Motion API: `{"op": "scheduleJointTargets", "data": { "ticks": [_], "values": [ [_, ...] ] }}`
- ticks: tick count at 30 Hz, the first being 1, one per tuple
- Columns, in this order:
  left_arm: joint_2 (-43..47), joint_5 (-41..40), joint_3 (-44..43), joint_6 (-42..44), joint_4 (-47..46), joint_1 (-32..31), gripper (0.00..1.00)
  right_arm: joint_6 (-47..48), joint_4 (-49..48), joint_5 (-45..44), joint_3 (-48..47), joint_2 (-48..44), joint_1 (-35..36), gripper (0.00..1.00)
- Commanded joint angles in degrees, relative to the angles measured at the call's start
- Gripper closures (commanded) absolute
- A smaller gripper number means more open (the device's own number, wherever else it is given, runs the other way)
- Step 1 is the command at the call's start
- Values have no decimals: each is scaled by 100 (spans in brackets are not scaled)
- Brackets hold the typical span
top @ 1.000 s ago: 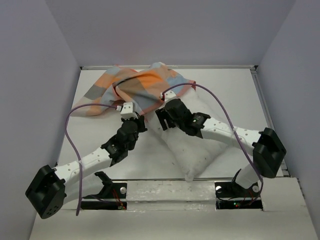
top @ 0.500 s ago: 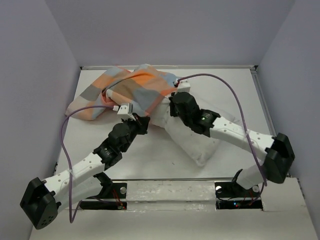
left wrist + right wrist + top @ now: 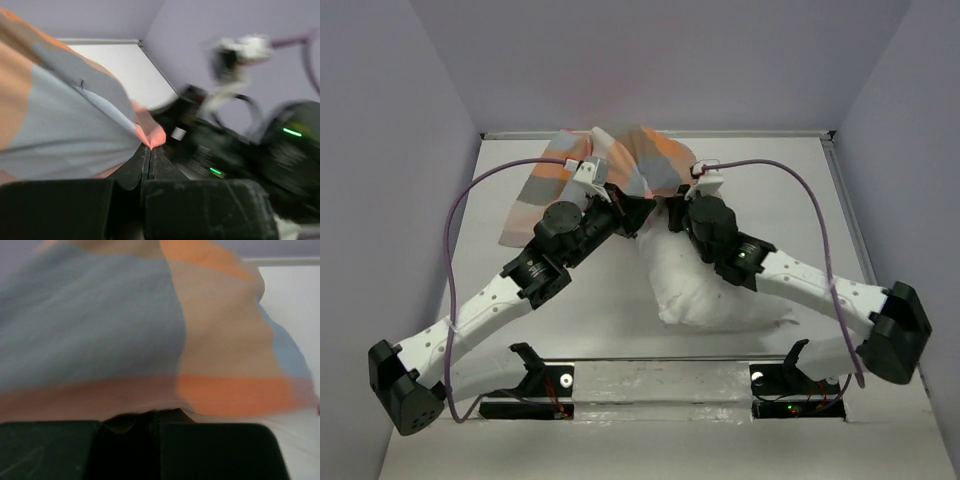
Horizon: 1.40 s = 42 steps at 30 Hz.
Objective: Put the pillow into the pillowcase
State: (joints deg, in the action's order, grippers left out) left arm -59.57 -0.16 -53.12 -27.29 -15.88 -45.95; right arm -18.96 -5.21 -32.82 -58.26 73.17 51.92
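Next, my right gripper moves down and back, freeing the fold, since the hem overhangs its fingers and the white pillow's body (image 3: 672,262) lies below and back.
The checked orange, blue and tan pillowcase (image 3: 620,160) is bunched and lifted at the back middle of the table. The white pillow (image 3: 705,290) lies in front of it, its far end going under the right arm. My left gripper (image 3: 632,213) is shut on an orange corner of the pillowcase (image 3: 65,115); in the left wrist view its jaws (image 3: 150,146) pinch the fabric tip. My right gripper (image 3: 672,212) is close beside it. In the right wrist view its jaws (image 3: 155,414) are shut at the lower hem of the pillowcase (image 3: 125,330), which fills that view.
Purple-grey walls enclose the white table (image 3: 800,190) on three sides, with a raised rim along the back. The right arm (image 3: 240,150) is blurred, very close to the left gripper. Purple cables (image 3: 455,215) arc over both arms. A metal rail (image 3: 660,375) runs along the near edge.
The left arm moved toward the back middle and the right arm to the right, drawing the pillowcase in from the left and lifting it. The right gripper went from open to shut. The pillow shifted under the right arm.
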Motion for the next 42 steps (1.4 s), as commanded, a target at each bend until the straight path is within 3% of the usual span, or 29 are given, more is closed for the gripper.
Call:
{"op": "scheduleJointTargets", "data": {
  "ticks": [1,5,8,10,13,17,19,22,25,31,34,35,36,38,39,42],
  "values": [
    [964,834,-409,-751,-91,-616,100,-494,-1498,1188,-37,1033,-893,100],
    [1202,1088,-821,-901,444,-678,100,216,-1729,568,60,753,-973,100],
    [1132,932,-1226,-656,891,-643,100,17,-1395,250,165,-113,-973,100],
    [975,782,-1201,-506,999,-573,100,-178,-1517,232,578,-1096,-589,100],
    [467,956,-1113,-453,938,-379,100,521,-2103,-741,754,-1594,699,100],
    [-326,1429,-1323,-601,622,-344,100,579,-2599,-938,545,-1123,1127,100],
    [-441,1502,-1499,-769,419,-729,100,525,-2607,-1121,351,-236,997,100],
    [100,1089,-1149,-979,271,-1387,100,-411,-2442,35,455,233,-118,100],
    [908,922,-192,-1550,-283,-1548,100,-1170,-2406,696,772,172,-919,100],
    [1185,676,1101,-2051,-741,-1566,100,-1355,-2405,1189,1516,-653,-1096,100],
    [1070,456,1480,-2149,-645,-1557,100,-1514,-2247,2110,1826,-1120,-1096,100],
    [966,395,1506,-2088,-540,-1557,84,-1618,-2012,2374,1966,-1129,-1096,100],
    [869,360,1489,-2018,-252,-1557,56,-1707,-1906,2794,2063,-1068,-1096,100],
    [807,385,1324,-1738,223,-1557,34,-1751,-1869,3296,2335,-928,-991,100],
    [781,473,1183,-1588,426,-1557,18,-1760,-1826,3508,2415,-892,-991,100],
    [920,368,351,-974,1390,-1557,6,-1585,-1389,3756,2591,-953,-850,100]
  ]
}}
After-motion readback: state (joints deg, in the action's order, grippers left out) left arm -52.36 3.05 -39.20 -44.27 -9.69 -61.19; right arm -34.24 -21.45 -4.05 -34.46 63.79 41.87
